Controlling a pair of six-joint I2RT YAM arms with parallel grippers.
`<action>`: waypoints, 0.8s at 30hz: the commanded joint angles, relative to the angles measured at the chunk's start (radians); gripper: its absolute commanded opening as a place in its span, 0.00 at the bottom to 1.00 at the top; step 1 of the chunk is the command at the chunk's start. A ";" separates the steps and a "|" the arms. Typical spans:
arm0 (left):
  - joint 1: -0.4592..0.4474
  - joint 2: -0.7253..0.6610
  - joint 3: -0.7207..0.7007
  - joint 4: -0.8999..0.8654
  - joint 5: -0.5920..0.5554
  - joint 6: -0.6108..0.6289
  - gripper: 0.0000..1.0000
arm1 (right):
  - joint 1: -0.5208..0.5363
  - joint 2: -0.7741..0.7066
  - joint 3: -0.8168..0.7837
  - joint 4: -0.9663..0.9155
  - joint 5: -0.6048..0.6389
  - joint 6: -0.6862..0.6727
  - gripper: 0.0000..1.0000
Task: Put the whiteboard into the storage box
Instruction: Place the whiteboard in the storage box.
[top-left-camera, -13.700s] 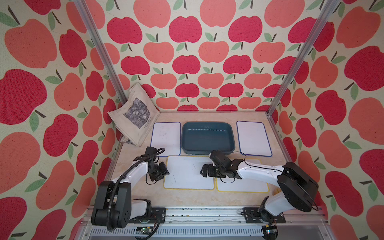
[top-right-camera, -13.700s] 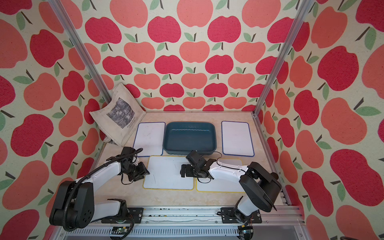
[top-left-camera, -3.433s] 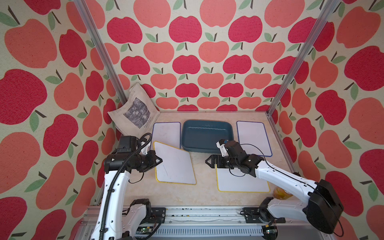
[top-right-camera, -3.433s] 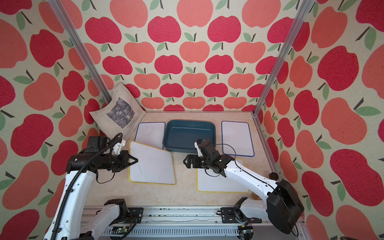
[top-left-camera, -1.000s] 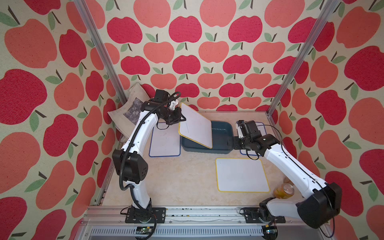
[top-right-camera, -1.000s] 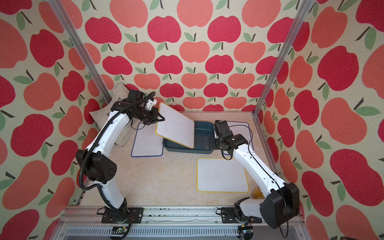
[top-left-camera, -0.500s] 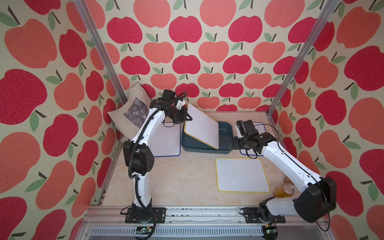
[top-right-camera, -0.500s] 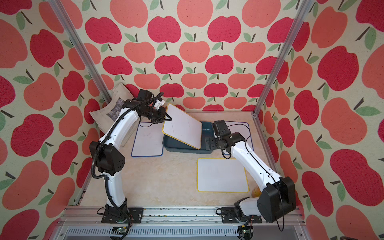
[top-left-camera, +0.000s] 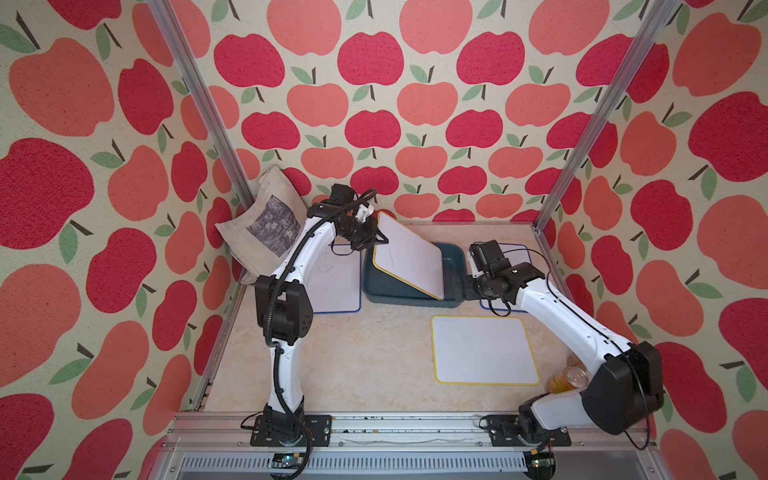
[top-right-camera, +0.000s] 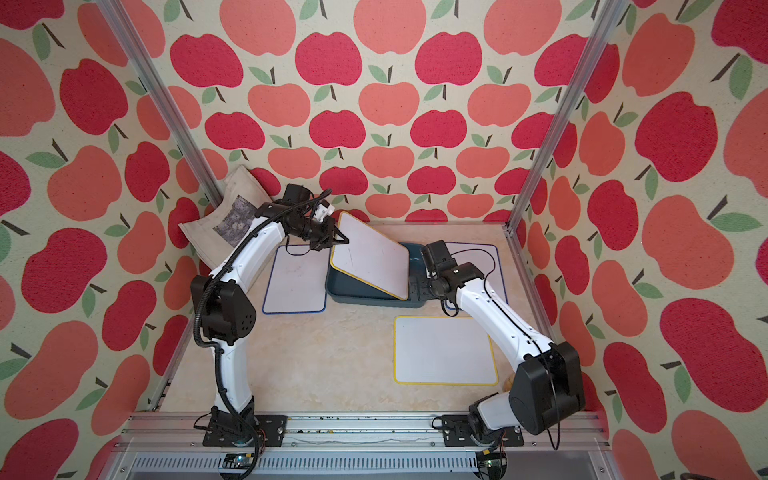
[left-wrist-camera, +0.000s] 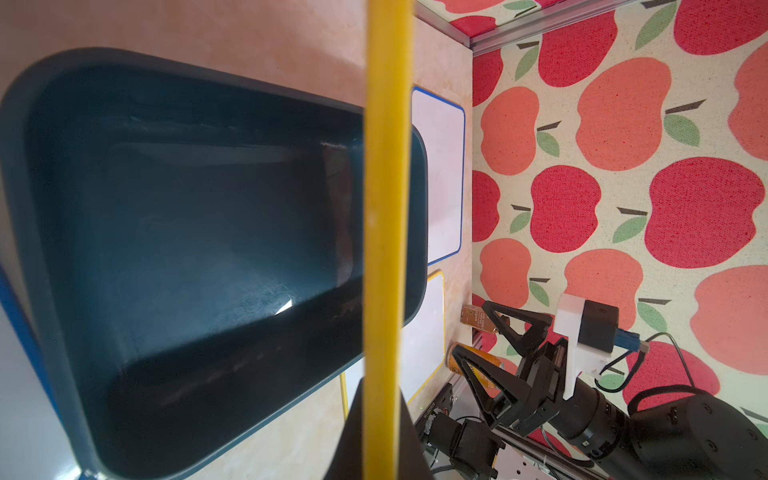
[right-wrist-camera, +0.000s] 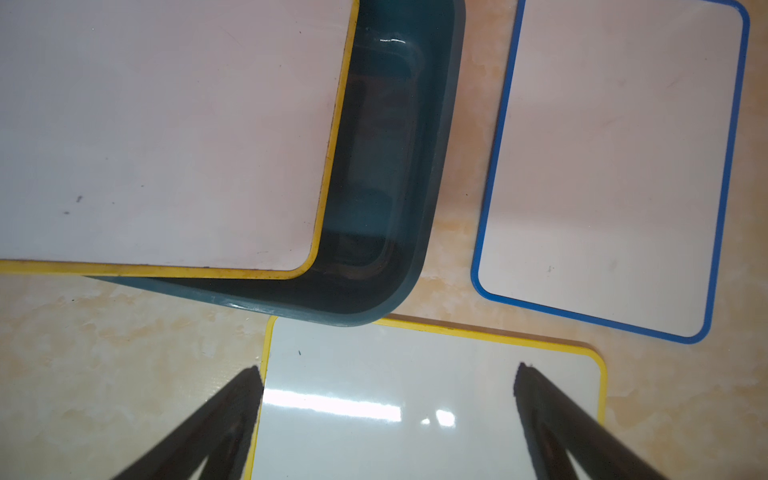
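My left gripper should bring the whiteboard's high edge down into the box's end by the cushion below and let go, as the whiteboard's far corner is already low.
My left gripper (top-left-camera: 380, 240) (top-right-camera: 343, 240) is shut on the left edge of a yellow-rimmed whiteboard (top-left-camera: 409, 257) (top-right-camera: 372, 257). The board hangs tilted over the dark teal storage box (top-left-camera: 409, 301) (top-right-camera: 365, 301), held edge high, far corner low near the box's right front. In the left wrist view the whiteboard's yellow edge (left-wrist-camera: 384, 208) runs out from the gripper (left-wrist-camera: 382, 386) across the storage box (left-wrist-camera: 187, 228). My right gripper (top-left-camera: 464, 286) (right-wrist-camera: 388, 374) stands open just right of the storage box (right-wrist-camera: 436, 166), with nothing in it, beside the held whiteboard (right-wrist-camera: 166, 124).
A second yellow-rimmed whiteboard (top-left-camera: 484, 351) (right-wrist-camera: 415, 395) lies flat at the front right. Blue-rimmed boards lie left (top-left-camera: 334, 282) and right (right-wrist-camera: 615, 166) of the box. A beige tote bag (top-left-camera: 266, 220) leans in the back left corner. A can (top-left-camera: 571, 378) stands by the right arm's base.
The left gripper has carried the yellow-rimmed whiteboard up and over the storage box. The right arm has moved up and to the right and stays open.
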 joint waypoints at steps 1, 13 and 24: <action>-0.003 0.021 0.000 0.067 0.078 -0.034 0.00 | -0.006 0.014 0.008 -0.004 0.001 -0.001 0.99; -0.003 0.050 -0.044 0.080 0.052 -0.036 0.00 | -0.006 0.040 0.005 0.006 -0.026 0.016 0.99; -0.003 0.073 -0.085 0.094 0.021 -0.030 0.06 | -0.006 0.080 0.020 0.002 -0.049 0.025 0.99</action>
